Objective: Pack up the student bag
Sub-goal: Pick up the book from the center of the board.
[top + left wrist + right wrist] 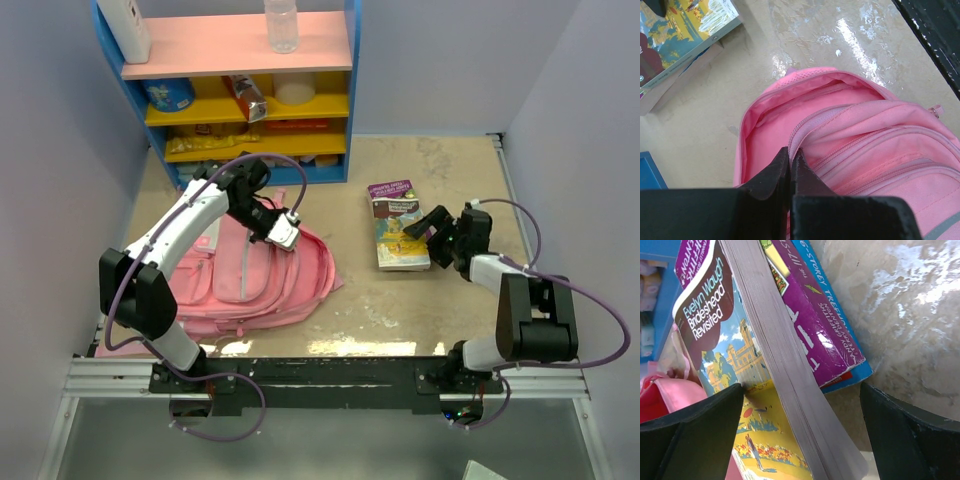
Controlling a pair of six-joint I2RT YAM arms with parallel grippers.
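Note:
The paperback's page edge (427, 260) (798, 400) stands tilted between my right gripper's open fingers, both covers within reach. The gripper next needs to move slightly back and close across it.
The student bag (255, 285), a big pink backpack, lies flat at the left of the table. My left gripper (285, 232) is shut on the zip edge of its main opening. In the left wrist view the black fingertips (782, 165) pinch that edge and the pink lining (765, 135) shows inside. My right gripper (426, 228) stands open around the right edge of a paperback, "Brideshead Revisited (720, 330)". The book is tilted, its page edge (790, 370) between the wide fingers (705, 425), touching neither. It rests on a purple book (810, 325) and a blue one (860, 365).
A blue and yellow shelf unit (250, 90) stands at the back left with snacks, a bottle (281, 25) and a white container (125, 25) on it. The book stack (400, 230) lies right of centre. Grey walls close both sides.

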